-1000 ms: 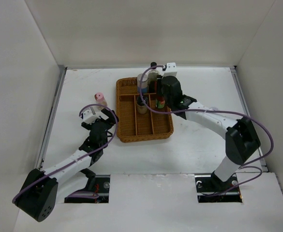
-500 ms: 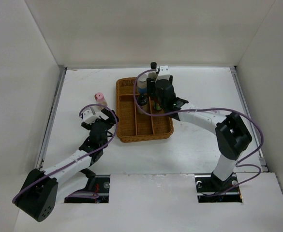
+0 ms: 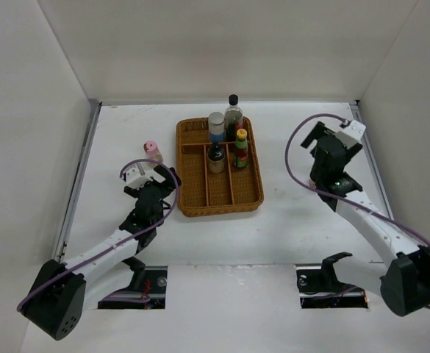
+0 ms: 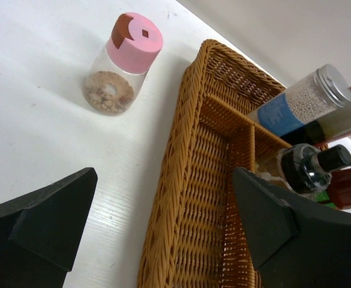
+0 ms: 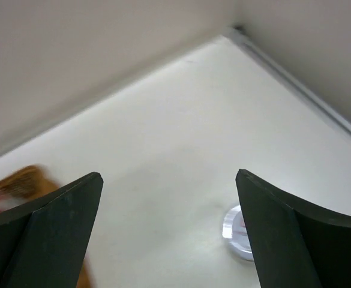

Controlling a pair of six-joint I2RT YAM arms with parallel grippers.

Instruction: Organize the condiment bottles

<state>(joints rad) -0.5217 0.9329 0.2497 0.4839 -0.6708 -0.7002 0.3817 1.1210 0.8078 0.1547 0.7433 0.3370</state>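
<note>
The right gripper should next move down and toward the right in its wrist view to close around the white-lidded jar (image 3: 313, 182) (image 5: 238, 231), whose lid is partly behind one gripper finger.
Four condiment bottles stand in the back of the wicker tray (image 3: 200, 193): a grey-lidded blue-labelled jar (image 3: 216, 126), a tall dark bottle (image 3: 234, 112), a short dark bottle (image 3: 215, 154) and a yellow-capped bottle (image 3: 242, 148). The pink-lidded jar (image 3: 152, 151) stands on the table left of the tray. My left gripper (image 3: 160, 179) is open, nearer than that jar (image 4: 124, 63), and straddles the tray's left rim (image 4: 184, 150). My right gripper (image 3: 323, 138) hangs open and empty over the far right of the table. A white-lidded jar (image 5: 238, 231) shows by its right finger.
White walls close in the table on three sides; the right wall's metal edge (image 5: 295, 84) runs close beyond the right gripper. The tray's front left compartment holds nothing. In the left wrist view the grey-lidded jar (image 4: 301, 99) and short dark bottle (image 4: 310, 168) stand behind the right finger.
My right gripper has opened, left the yellow-capped bottle standing in the tray, and swung away to the far right of the table. The left arm has not moved.
</note>
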